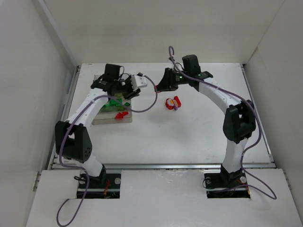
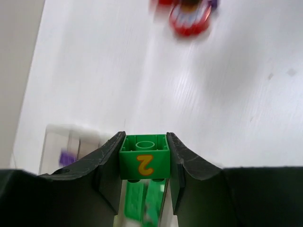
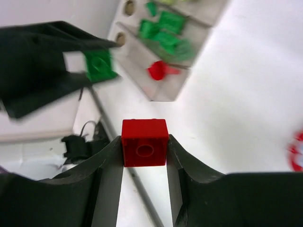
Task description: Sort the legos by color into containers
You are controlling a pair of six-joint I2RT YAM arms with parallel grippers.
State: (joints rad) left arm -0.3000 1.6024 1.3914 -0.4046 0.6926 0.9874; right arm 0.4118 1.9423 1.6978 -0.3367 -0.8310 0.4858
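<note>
My left gripper moves to the left in the top view and lowers over the tray's green section point(image 1: 112, 103) point(image 2: 143, 201) next. It releases its brick there, because matching bricks lie there.
My left gripper point(image 1: 126, 93) is shut on a dark green brick point(image 2: 144, 163) with a yellow "2", held above the clear divided tray point(image 1: 108, 119). The tray holds several green bricks point(image 3: 165, 28), a red piece point(image 3: 158, 70) and a purple brick point(image 2: 66, 157). My right gripper point(image 1: 160, 86) is shut on a red brick point(image 3: 144, 142), held above the table to the right of the tray. The red-white-purple flower piece point(image 1: 173, 102) lies on the table below the right gripper. In the right wrist view the left gripper point(image 3: 102, 66) shows with its green brick point(image 3: 99, 65).
The tray sits at the table's left side, near the left wall. A metal rail point(image 1: 161, 165) runs along the near table edge. Purple cables point(image 1: 151, 97) hang from both arms. White walls enclose the table.
</note>
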